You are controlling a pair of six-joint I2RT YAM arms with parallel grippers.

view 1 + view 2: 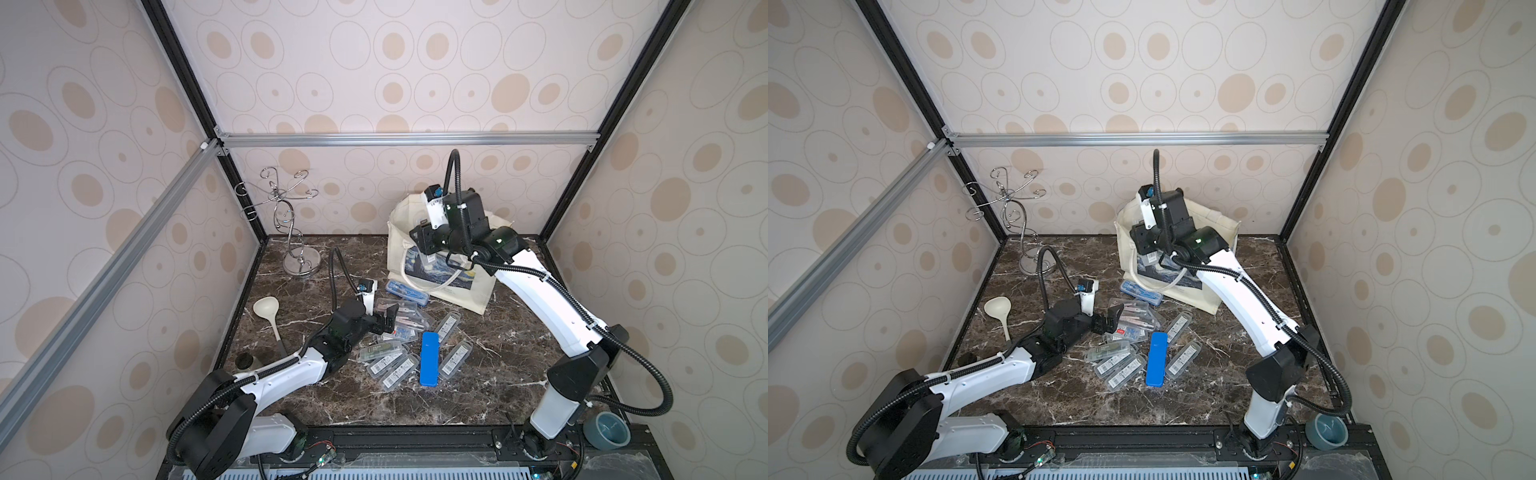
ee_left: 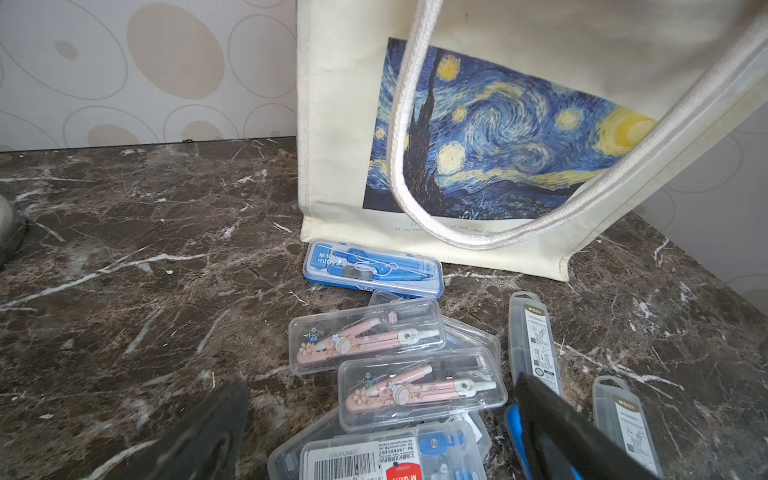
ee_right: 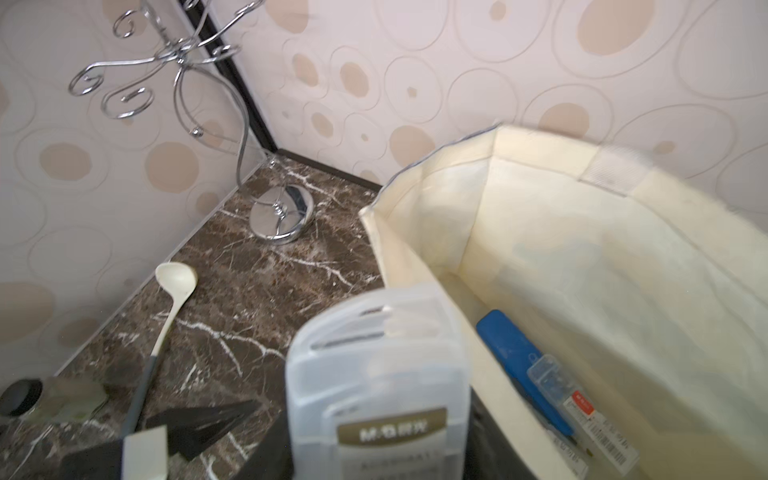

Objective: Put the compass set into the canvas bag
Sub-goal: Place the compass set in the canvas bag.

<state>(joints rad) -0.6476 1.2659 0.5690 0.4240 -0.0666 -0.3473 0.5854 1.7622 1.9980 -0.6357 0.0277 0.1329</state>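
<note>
The case is still above the bag's front rim, so I should next move my right gripper over the bag's opening [image 3: 588,320], lower the clear-cased compass set [image 3: 378,374] inside and release it.
The cream canvas bag [image 1: 478,297] with its Starry Night print [image 2: 498,137] stands open at the back of the marble table. My right gripper [image 3: 380,444] hangs at the bag's front rim, shut on a clear-cased compass set [image 3: 378,374]. That case is upright, just above the rim. Inside the bag [image 3: 582,270] lie a blue case [image 3: 511,345] and a clear case [image 3: 561,386]. My left gripper [image 2: 382,449] is open, low over a pile of compass sets [image 1: 399,328]. Among them are two pink ones [image 2: 365,336] and a blue one [image 2: 374,268] by the bag's foot.
A closed blue case [image 1: 429,359] and several clear cases [image 1: 392,370] are scattered mid-table. A chrome wire stand [image 1: 291,232] occupies the back left corner. A cream ladle [image 1: 270,316] and a dark jar [image 1: 243,360] lie along the left wall. A teal bowl [image 1: 606,430] sits front right.
</note>
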